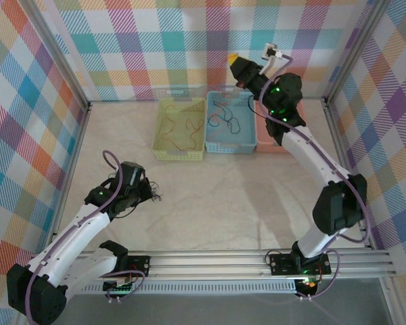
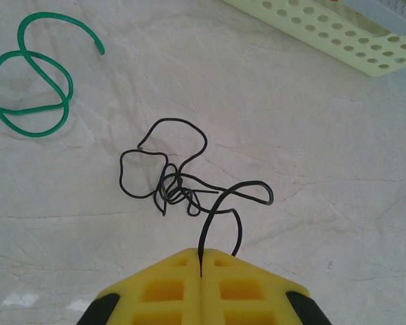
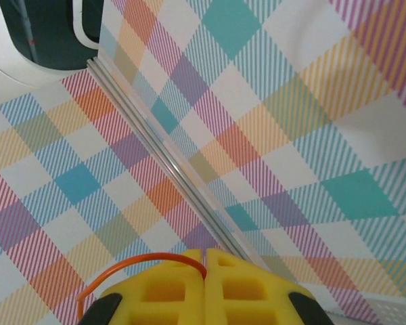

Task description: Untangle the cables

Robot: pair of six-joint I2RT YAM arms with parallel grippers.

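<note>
My right gripper will swing across next, past the blue basket and over the yellow-green basket (image 1: 181, 122), and let go of my orange cable, because that basket already has orange cables in it.
A thin black cable (image 2: 179, 186) lies knotted on the pale table, one end running up into my left gripper (image 2: 201, 261), which is shut on it. In the top view the left gripper (image 1: 143, 191) sits low at the left with the black tangle (image 1: 154, 196) beside it. A green cable (image 2: 34, 84) lies looped at the left wrist view's upper left. My right gripper (image 3: 206, 256) is raised toward the back wall and shut on an orange cable (image 3: 132, 263) that curves off to the left. From above, the right gripper (image 1: 235, 62) hangs over the baskets.
Three baskets stand at the back: a yellow-green one (image 1: 181, 150) and a blue one (image 1: 252, 128) holding loose cables, and a pink one (image 1: 264, 108) under the right arm. Plaid walls enclose the table. An aluminium rail (image 1: 257, 261) runs along the near edge.
</note>
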